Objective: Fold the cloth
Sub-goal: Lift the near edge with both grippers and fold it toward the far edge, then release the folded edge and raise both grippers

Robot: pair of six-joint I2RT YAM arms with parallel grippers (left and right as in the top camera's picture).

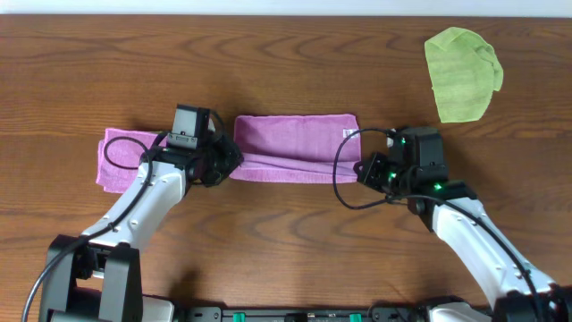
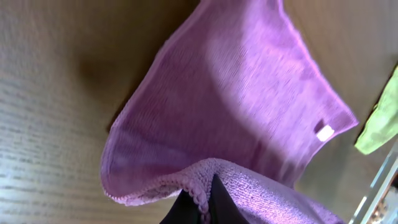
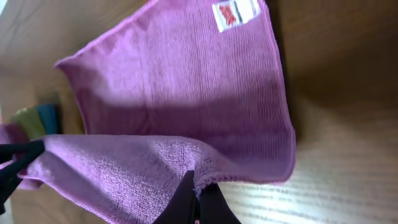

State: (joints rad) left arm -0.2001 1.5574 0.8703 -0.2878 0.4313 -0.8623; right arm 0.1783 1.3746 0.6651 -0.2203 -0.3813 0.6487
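Note:
I will carry the cloth's held near corner outward with my right gripper and let go of it on the cloth's far corner by the white label (image 1: 352, 118), which lies flat outward of the gripper.
A purple cloth (image 1: 295, 143) lies across the middle of the wooden table with its near edge lifted. My left gripper (image 1: 229, 164) is shut on the cloth's near left corner, seen in the left wrist view (image 2: 202, 199). My right gripper (image 1: 362, 170) is shut on the near right corner, seen in the right wrist view (image 3: 198, 186). The cloth's far half rests flat on the table, its white label (image 3: 235, 14) at the far right corner. The raised near edge stretches between the two grippers.
A second purple cloth (image 1: 121, 156) lies at the left, partly under my left arm. A green cloth (image 1: 460, 72) lies crumpled at the far right. The table (image 1: 286, 54) is dark brown wood.

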